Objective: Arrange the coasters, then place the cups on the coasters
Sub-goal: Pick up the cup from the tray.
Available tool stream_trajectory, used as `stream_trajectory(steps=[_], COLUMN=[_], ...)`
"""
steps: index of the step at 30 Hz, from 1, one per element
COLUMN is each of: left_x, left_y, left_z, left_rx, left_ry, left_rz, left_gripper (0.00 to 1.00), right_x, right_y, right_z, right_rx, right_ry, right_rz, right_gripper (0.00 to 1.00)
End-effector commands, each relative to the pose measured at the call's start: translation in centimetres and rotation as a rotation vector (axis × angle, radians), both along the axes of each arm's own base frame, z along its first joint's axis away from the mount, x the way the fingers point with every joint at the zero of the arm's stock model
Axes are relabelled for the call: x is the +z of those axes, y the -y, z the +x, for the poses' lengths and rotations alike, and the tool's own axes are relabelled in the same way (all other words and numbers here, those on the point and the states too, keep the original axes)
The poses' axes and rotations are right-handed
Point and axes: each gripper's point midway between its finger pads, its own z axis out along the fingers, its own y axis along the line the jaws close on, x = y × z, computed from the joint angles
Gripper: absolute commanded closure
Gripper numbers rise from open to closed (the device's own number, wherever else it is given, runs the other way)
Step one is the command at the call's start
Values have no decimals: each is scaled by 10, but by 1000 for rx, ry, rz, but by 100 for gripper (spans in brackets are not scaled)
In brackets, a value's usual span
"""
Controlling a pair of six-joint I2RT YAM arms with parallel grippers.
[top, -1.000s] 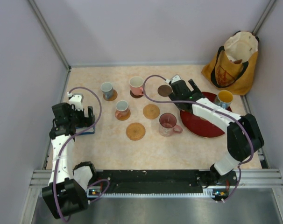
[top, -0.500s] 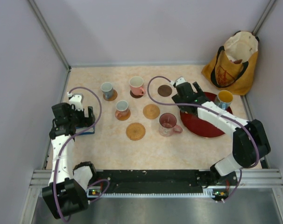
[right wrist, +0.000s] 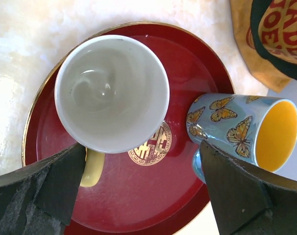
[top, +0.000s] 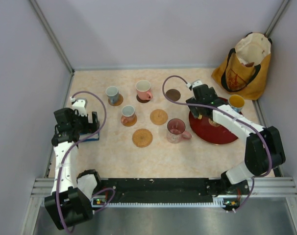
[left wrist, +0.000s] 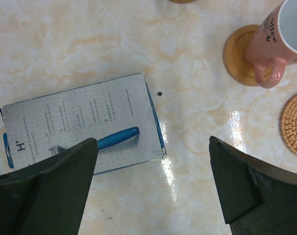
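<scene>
I need to move my right gripper down over the pale yellow cup's handle (top: 199, 116) (right wrist: 92, 168) and close on it, because that handle sticks out past the cup's rim toward my open fingers.
Three cups stand on coasters: a blue-grey cup (top: 112, 92), a pink cup (top: 143, 89) and a smaller pink cup (top: 128, 113) (left wrist: 281, 39) on a tan coaster (left wrist: 238, 61). Two woven tan coasters (top: 159, 116) (top: 142, 137) and a dark brown coaster (top: 173, 94) lie bare. A dark pink cup (top: 177, 130) stands on the table. My right gripper (top: 203, 100) (right wrist: 138, 156) hangs open above the red tray (right wrist: 153, 205), over a pale yellow cup (right wrist: 111, 93) and beside a blue butterfly cup (right wrist: 246, 129). At the left, my left gripper (top: 93, 123) (left wrist: 153, 147) is open and empty.
A flat box with a blue-handled tool (left wrist: 85, 122) (top: 89, 138) lies under the left gripper near the table's left edge. A yellow-orange bag (top: 246, 63) stands in the back right corner. Grey walls close in the table on three sides.
The right gripper has moved right, from beside the dark brown coaster to above the red tray. The left arm has not moved.
</scene>
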Motion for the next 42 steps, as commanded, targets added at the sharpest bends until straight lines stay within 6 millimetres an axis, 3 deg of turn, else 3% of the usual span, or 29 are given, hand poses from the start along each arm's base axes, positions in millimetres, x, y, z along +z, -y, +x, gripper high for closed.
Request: stream_trajectory(steps=[1,18,34,42], left_x=[7,9,8,8], left_y=[1,0,-1,-1], left_z=[2,1,1,1], left_rx=[-24,-21,-18,-15], left_ry=[37,42,39,39], left_rz=[8,10,8,7], left_gripper=[2,2,2,2], right_x=[0,-37,-59,-59], right_y=[2,-2,-11,-12], right_z=[-5,-8,-11,-9], right_rx=[-13,-17,-11,-6], right_ry=[-18,-150,-213,-204], right_rz=[91,308,410,420], right_gripper=[5,27,45,53])
